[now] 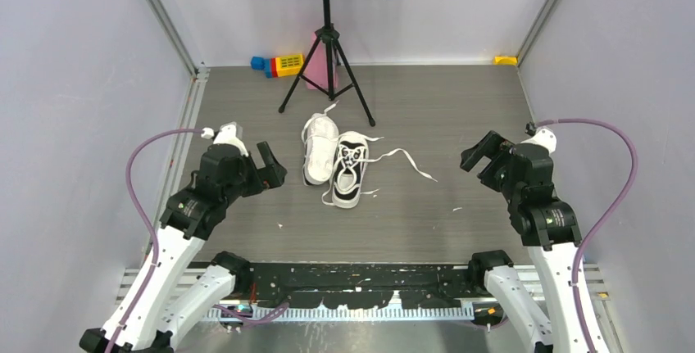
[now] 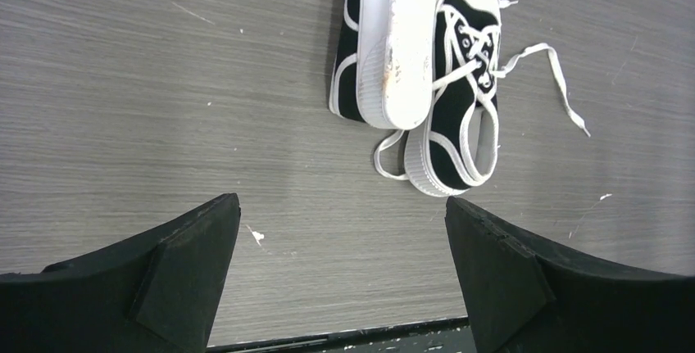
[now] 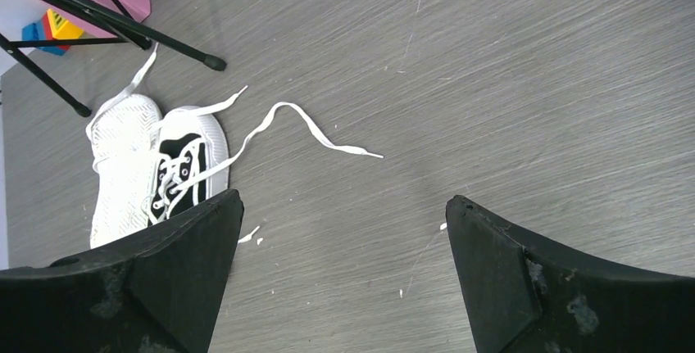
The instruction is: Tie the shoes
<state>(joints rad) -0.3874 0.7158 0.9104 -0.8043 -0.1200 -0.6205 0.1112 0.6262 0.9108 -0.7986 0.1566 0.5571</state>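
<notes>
Next I need to move my right gripper left in the top view and down onto the upright shoe's side facing it, because the tipped shoe blocks the upright shoe's other side.
Two small black sneakers with white soles lie side by side mid-table. The left shoe (image 1: 320, 150) lies tipped over, its white sole up; it also shows in the left wrist view (image 2: 397, 50) and the right wrist view (image 3: 123, 165). The right shoe (image 1: 350, 169) sits upright, its laces undone; it also shows in both wrist views (image 2: 463, 99) (image 3: 184, 169). One long white lace (image 1: 406, 159) trails to the right (image 3: 303, 124). My left gripper (image 1: 270, 169) is open and empty, left of the shoes. My right gripper (image 1: 483, 156) is open and empty, well to their right.
A black music stand's tripod (image 1: 328, 66) stands behind the shoes. A pink object (image 1: 315, 62) and coloured toy blocks (image 1: 279, 64) sit at the back, a yellow piece (image 1: 506, 60) in the back right corner. Walls enclose the table.
</notes>
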